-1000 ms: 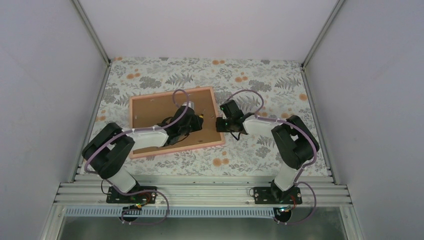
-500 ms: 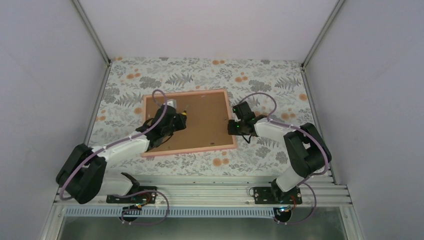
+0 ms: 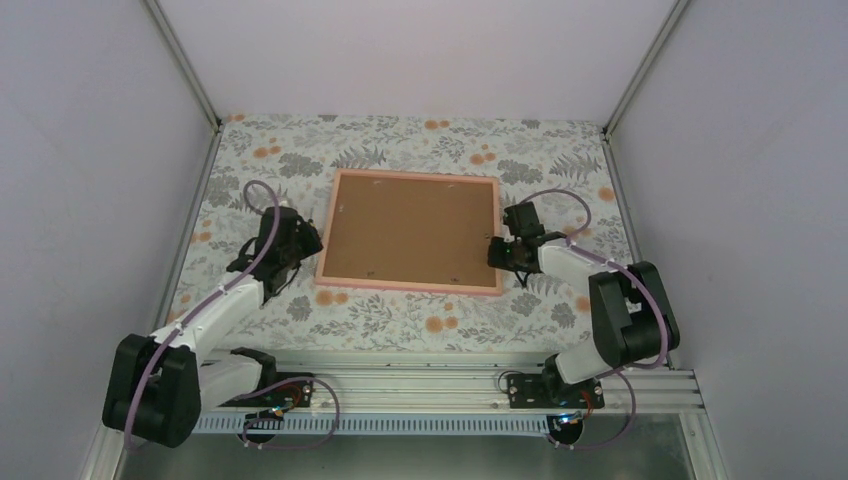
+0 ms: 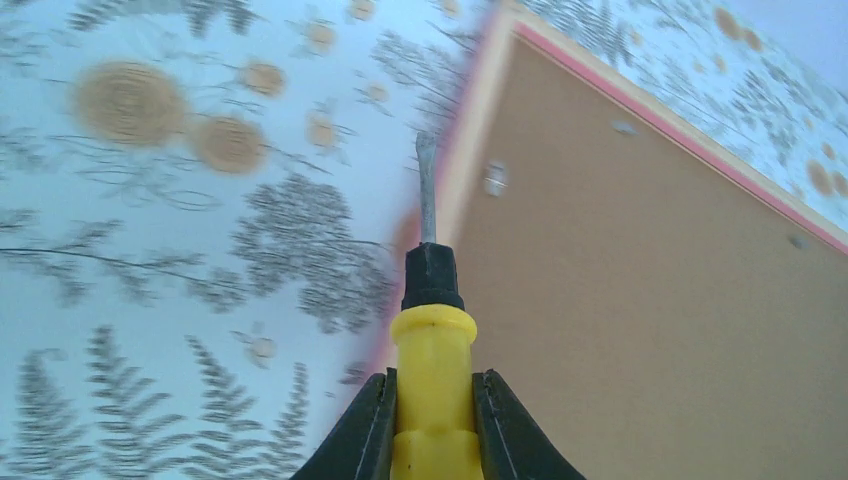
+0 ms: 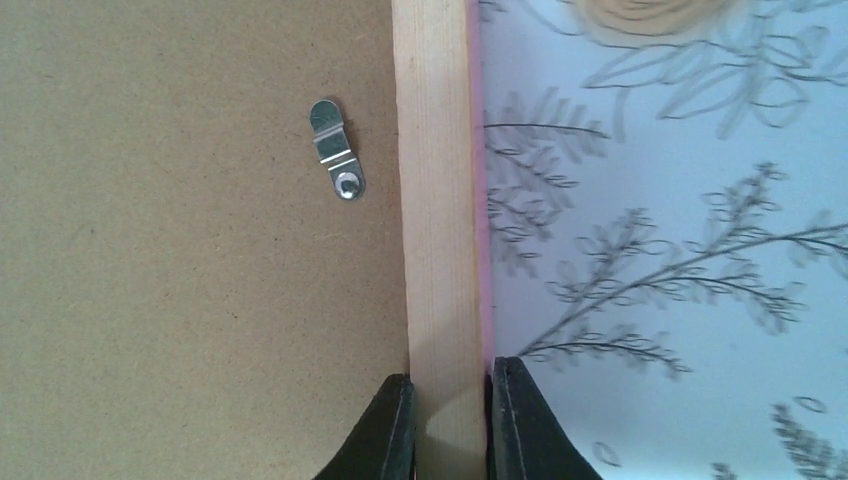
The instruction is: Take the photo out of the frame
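My left gripper should carry the screwdriver to empty tablecloth by the wall (image 3: 243,228), lower it and let it go, because that spot is below and to the left in the top view.
The pink-edged frame (image 3: 410,284) lies face down, its brown backing board (image 3: 410,228) up. The photo is hidden under that board. My left gripper (image 3: 298,240) hovers just left of the frame's left rail, shut on a yellow-handled screwdriver (image 4: 432,370). The screwdriver's metal tip points along the rail (image 4: 478,130), close to a small metal clip (image 4: 493,180). My right gripper (image 5: 448,385) is shut on the frame's right rail (image 5: 435,200), one finger on the backing board side and one outside. Another clip (image 5: 337,162) sits on the backing board (image 5: 180,250), beside that rail.
The frame rests on a floral-patterned tablecloth (image 3: 400,320). White walls with aluminium posts close off the left, right and back. An aluminium rail (image 3: 400,385) carrying both arm bases runs along the near edge.
The frame has slid right and turned square to the table, held at its right rail by my right gripper. My left arm has pulled back left, off the backing board, with the screwdriver.
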Robot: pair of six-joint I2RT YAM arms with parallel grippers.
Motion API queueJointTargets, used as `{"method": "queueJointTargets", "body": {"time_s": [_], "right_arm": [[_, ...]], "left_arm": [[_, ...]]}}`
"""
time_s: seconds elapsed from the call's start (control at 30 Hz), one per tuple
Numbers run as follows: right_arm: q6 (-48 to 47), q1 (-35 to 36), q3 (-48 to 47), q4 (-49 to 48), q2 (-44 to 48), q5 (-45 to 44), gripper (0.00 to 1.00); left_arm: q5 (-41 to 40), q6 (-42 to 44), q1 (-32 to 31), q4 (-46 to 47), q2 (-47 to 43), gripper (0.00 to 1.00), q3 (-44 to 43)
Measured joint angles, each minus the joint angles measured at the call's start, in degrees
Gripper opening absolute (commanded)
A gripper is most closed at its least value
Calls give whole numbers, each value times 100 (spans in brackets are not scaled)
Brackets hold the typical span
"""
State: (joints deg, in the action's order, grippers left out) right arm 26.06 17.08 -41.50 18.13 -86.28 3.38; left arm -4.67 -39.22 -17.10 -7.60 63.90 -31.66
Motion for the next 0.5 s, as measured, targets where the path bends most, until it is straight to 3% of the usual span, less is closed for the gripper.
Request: {"method": "queueJointTargets", "body": {"time_s": [0.23,0.5], "right_arm": [[-66,-450,170,-122,52,85,17],[-166,-483,376,-358,313,225,32]], "left_arm": [[332,138,1189,-175,-55,2,160],[446,289,2120,-221,372,2,186]]}}
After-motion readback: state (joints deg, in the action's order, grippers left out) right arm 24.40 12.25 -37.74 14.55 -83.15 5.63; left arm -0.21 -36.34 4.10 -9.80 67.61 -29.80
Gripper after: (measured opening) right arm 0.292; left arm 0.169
